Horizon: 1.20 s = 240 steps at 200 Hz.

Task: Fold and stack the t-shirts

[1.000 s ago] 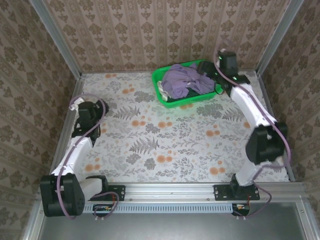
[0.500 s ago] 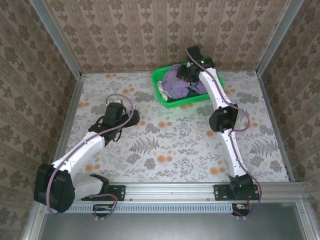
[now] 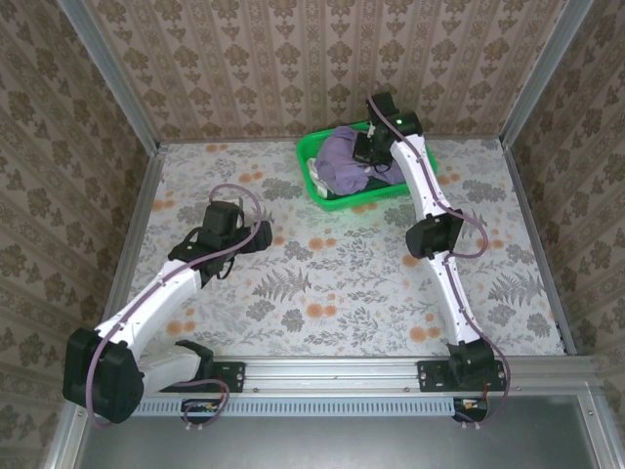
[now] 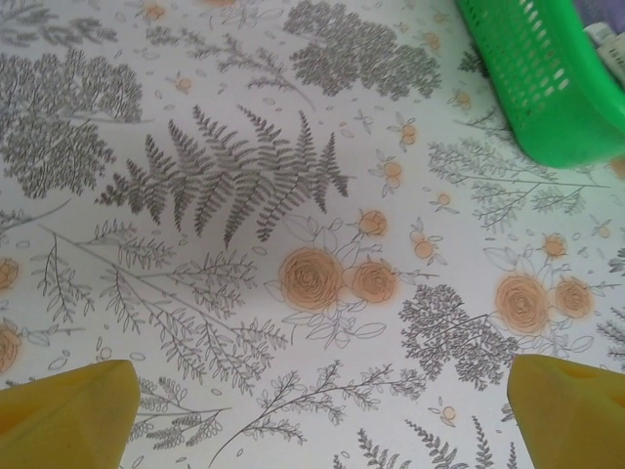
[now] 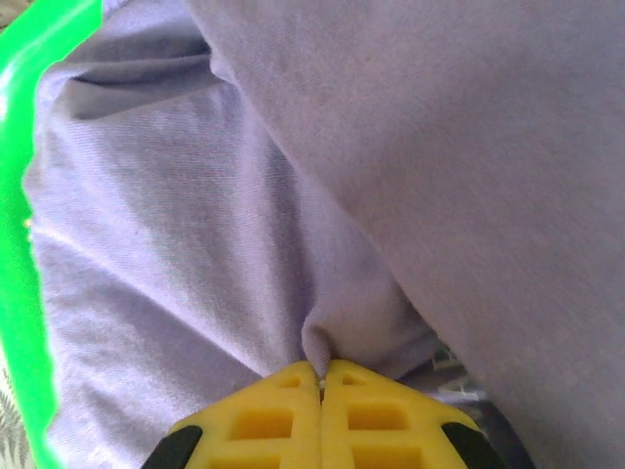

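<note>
The pinched fold goes up out of the basket (image 3: 337, 202) next, then swings across and is released from high up, since bare tablecloth lies between my right gripper and left gripper.
A lavender-purple t-shirt (image 3: 342, 156) lies crumpled in the bright green basket (image 3: 337, 202) at the back of the table. My right gripper (image 3: 369, 149) reaches down into the basket. In the right wrist view its yellow fingers (image 5: 254, 425) are shut (image 5: 320, 376) on a small pinched fold of the lavender shirt (image 5: 195, 244). A dark green t-shirt (image 3: 388, 176) peeks out beside the lavender one, mostly hidden under it. My left gripper (image 3: 262, 233) hovers over the table left of centre, open (image 4: 322, 410), with bare tablecloth between its fingertips (image 4: 68, 415).
The table wears a floral cloth (image 3: 322, 283). In the left wrist view the basket's corner (image 4: 547, 88) is at the top right. Wallpapered walls and metal rails (image 3: 137, 234) close in the left, right and back sides.
The right arm swung from the right side over the basket and its jaws closed on the lavender shirt. The left arm reached out from the left edge toward the table's middle.
</note>
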### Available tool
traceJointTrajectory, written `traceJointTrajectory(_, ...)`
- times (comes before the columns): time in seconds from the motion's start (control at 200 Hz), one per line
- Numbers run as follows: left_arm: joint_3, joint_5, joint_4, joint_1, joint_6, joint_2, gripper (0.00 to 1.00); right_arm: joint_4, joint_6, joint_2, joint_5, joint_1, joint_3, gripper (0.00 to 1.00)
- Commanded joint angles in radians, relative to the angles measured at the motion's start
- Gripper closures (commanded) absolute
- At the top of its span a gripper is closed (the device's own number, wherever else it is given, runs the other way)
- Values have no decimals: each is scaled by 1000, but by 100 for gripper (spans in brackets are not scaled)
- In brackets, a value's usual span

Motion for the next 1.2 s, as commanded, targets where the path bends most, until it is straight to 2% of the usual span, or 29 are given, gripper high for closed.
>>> traceJointTrajectory(0.0, 75, 27, -27, -3, 75, 11, 2, -91, -56, -188, 22, -41, 89, 100)
traceJointTrajectory(0.15, 133, 16, -39, -2, 135, 18, 2, -142, -102, -323, 36, -83, 89, 100)
traceJointTrajectory(0.175, 143, 14, -41, -33, 142, 18, 2, -146, -107, -344, 29, -86, 89, 100)
traceJointTrajectory(0.31, 185, -13, -56, -46, 162, 12, 2, -127, -121, -478, 0, -83, 88, 100)
traceJointTrajectory(0.525, 218, -144, -95, -53, 157, -17, 2, -10, -133, -690, -82, -60, 89, 100)
traceJointTrajectory(0.8, 247, -279, -157, -53, 113, -38, 2, 39, -208, -861, -50, 121, 89, 100)
traceJointTrajectory(1.045, 262, -285, -180, -57, 70, -24, 2, 27, -219, -849, 29, 269, 89, 100)
traceJointTrajectory(1.195, 275, -293, -207, -57, 72, -30, 2, 133, -226, -884, 45, 309, 88, 100)
